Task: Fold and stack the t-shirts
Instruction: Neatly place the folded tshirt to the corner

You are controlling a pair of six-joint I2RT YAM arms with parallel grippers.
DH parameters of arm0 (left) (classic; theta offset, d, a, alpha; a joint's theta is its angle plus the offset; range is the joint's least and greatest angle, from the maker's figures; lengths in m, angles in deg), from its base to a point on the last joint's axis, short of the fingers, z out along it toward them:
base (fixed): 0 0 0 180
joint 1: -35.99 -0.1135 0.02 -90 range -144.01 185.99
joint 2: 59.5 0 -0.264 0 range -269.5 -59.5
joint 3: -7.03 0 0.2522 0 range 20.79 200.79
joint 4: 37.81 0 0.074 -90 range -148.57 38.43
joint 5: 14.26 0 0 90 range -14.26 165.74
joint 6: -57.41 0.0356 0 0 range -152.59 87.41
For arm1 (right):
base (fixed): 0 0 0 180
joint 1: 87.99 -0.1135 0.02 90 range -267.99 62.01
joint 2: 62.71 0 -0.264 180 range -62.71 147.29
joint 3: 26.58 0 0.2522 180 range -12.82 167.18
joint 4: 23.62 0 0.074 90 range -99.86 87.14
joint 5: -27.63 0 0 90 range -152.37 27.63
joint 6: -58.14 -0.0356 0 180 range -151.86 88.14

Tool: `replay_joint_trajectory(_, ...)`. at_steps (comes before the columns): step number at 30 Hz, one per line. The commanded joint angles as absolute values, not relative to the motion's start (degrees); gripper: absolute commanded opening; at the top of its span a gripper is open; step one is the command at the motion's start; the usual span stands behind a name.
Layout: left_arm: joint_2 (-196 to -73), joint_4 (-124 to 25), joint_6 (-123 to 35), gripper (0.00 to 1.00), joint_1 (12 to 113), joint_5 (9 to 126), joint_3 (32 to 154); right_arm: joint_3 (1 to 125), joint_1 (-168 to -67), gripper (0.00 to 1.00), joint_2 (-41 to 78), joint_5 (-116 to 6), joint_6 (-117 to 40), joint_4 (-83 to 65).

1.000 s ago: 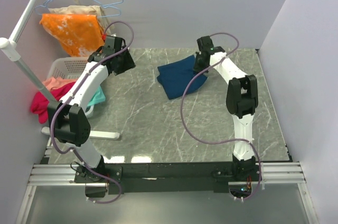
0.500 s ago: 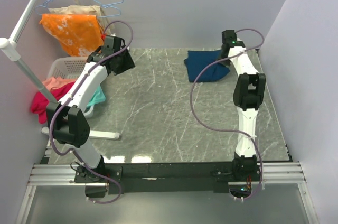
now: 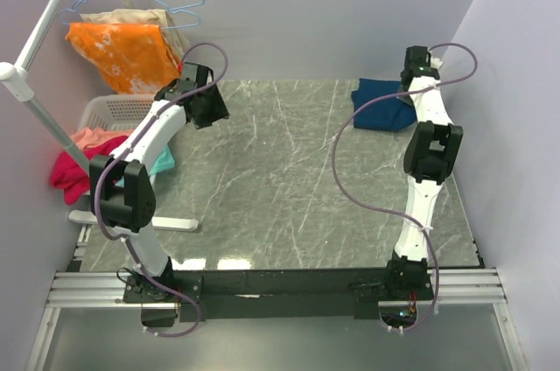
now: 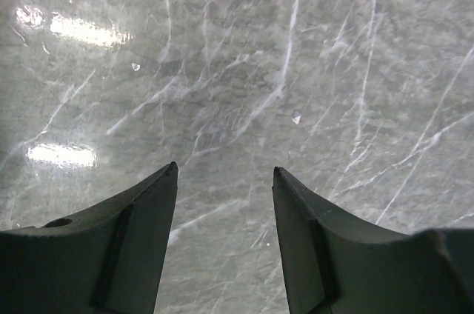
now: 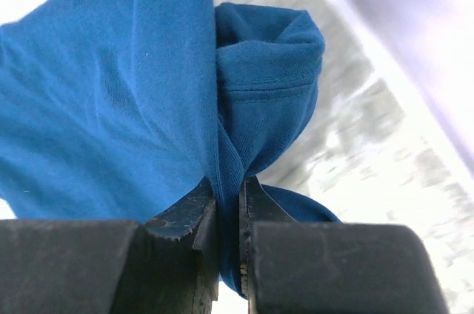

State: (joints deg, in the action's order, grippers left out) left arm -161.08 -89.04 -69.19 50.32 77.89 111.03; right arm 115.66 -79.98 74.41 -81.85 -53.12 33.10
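Note:
Next I should slide the t-shirt in my right gripper outward and release, since bare marble by the table's far corner (image 5: pixel 361 110) lies there, to the gripper's right in the top view.
A folded blue t-shirt (image 3: pixel 382 105) lies bunched at the table's far right corner. My right gripper (image 3: pixel 411 82) is shut on its cloth; the right wrist view shows a fold of the blue t-shirt (image 5: pixel 126 99) pinched between the jaws of that gripper (image 5: pixel 228 194). My left gripper (image 3: pixel 210 110) hovers over the far left of the table. In the left wrist view it (image 4: pixel 225 173) stands open with only bare marble between its fingers. More t-shirts, pink and teal (image 3: pixel 79 148), hang over a basket at the left.
A white laundry basket (image 3: pixel 112 110) sits at the far left edge. An orange garment (image 3: pixel 118 52) hangs on wire hangers above it. A white rack pole (image 3: pixel 44 38) with its foot (image 3: pixel 175 224) stands on the left. Lilac walls enclose the table.
My right gripper has dragged the blue t-shirt from the middle back of the table to the far right corner. The left arm has shifted slightly.

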Motion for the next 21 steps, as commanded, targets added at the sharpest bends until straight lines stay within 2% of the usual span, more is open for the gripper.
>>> replay_joint_trajectory(1, -162.42, -88.13, -68.8, 0.6, 50.14, 76.62, 113.95, 119.63, -77.35, 0.0, 73.35, -89.07, -50.41, 27.16)
replay_joint_trajectory(16, -166.99, -89.36, -70.47, 0.59, 50.23, 74.77, 118.7, 127.54, -76.65, 0.0, 81.08, -92.95, -44.61, 18.62)
replay_joint_trajectory(18, -166.99, -89.19, -70.47, 0.59, 50.23, 74.42, 118.96, 127.71, -76.65, 0.13, 81.34, -93.74, -44.34, 18.96)
replay_joint_trajectory(19, -166.9, -89.1, -70.47, 0.59, 50.23, 74.24, 118.96, 128.15, -76.65, 0.24, 81.61, -94.09, -44.6, 18.88)
replay_joint_trajectory(20, -166.73, -89.01, -70.3, 0.59, 50.23, 74.07, 119.05, 127.55, -76.74, 0.43, 81.61, -94.71, -44.17, 18.44)
replay_joint_trajectory(21, -166.64, -88.93, -70.21, 0.6, 50.23, 73.72, 119.14, 127.1, -76.74, 0.53, 81.44, -95.49, -43.99, 17.57)
